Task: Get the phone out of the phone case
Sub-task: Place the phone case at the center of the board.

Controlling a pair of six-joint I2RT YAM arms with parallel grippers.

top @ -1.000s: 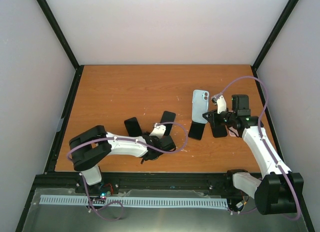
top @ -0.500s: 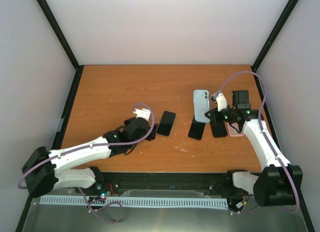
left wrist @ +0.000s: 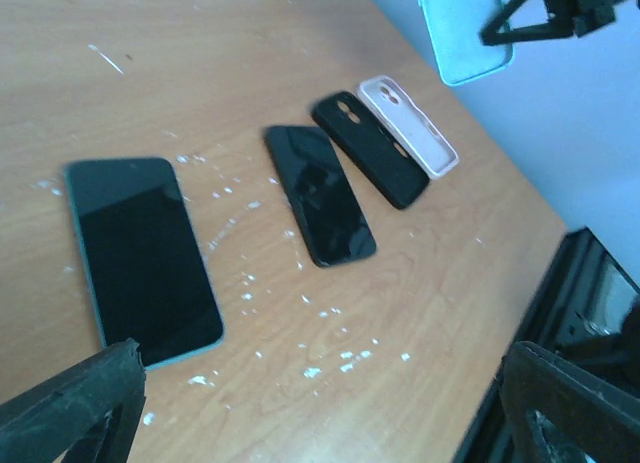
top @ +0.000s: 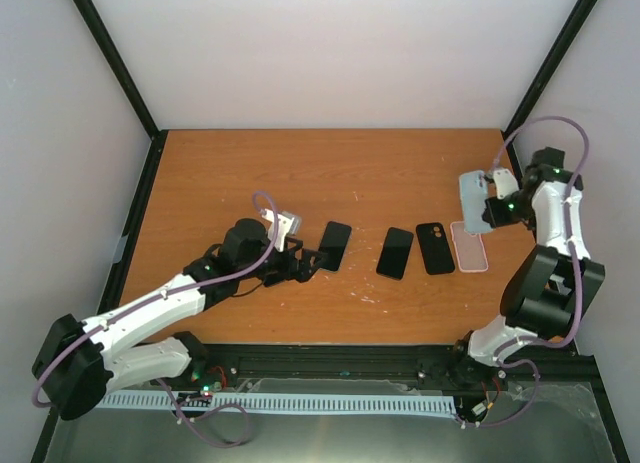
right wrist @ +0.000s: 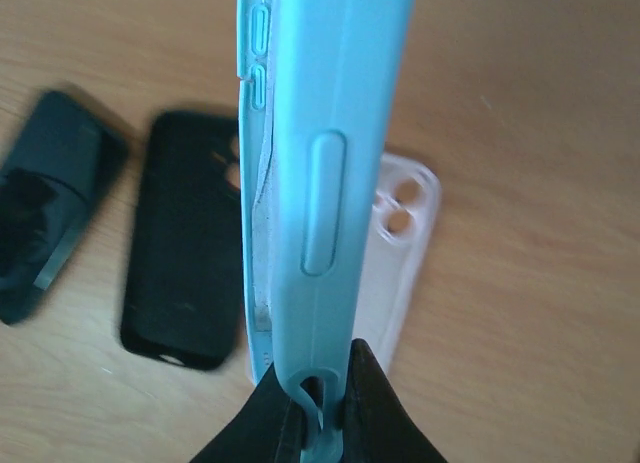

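I will lower my right gripper with the light blue case [top: 474, 200] back toward the tabletop [top: 501, 246] beside the pale pink case and release, since it is bare there.
A dark phone [top: 334, 245] with a teal rim lies flat on the table, screen up, and also shows in the left wrist view [left wrist: 140, 258]. My left gripper [top: 304, 262] stands open just left of it with nothing between its fingers [left wrist: 70, 403]. Over the table's right edge, my right gripper [top: 497, 205] is shut on the lower end of the light blue phone case [top: 474, 200] and holds it in the air. In the right wrist view the case [right wrist: 320, 163] stands edge-on above the gripper [right wrist: 322, 403].
A second black phone [top: 395, 252], a black case [top: 434, 248] and a pale pink case [top: 469, 246] lie in a row right of centre. Small white flecks [left wrist: 330, 348] dot the wooden table [top: 250, 173]. A black frame [top: 320, 358] borders the near edge.
My left gripper has opened wide, and the teal-rimmed phone now lies free on the table beside it. My right arm has swung the blue case to the far right.
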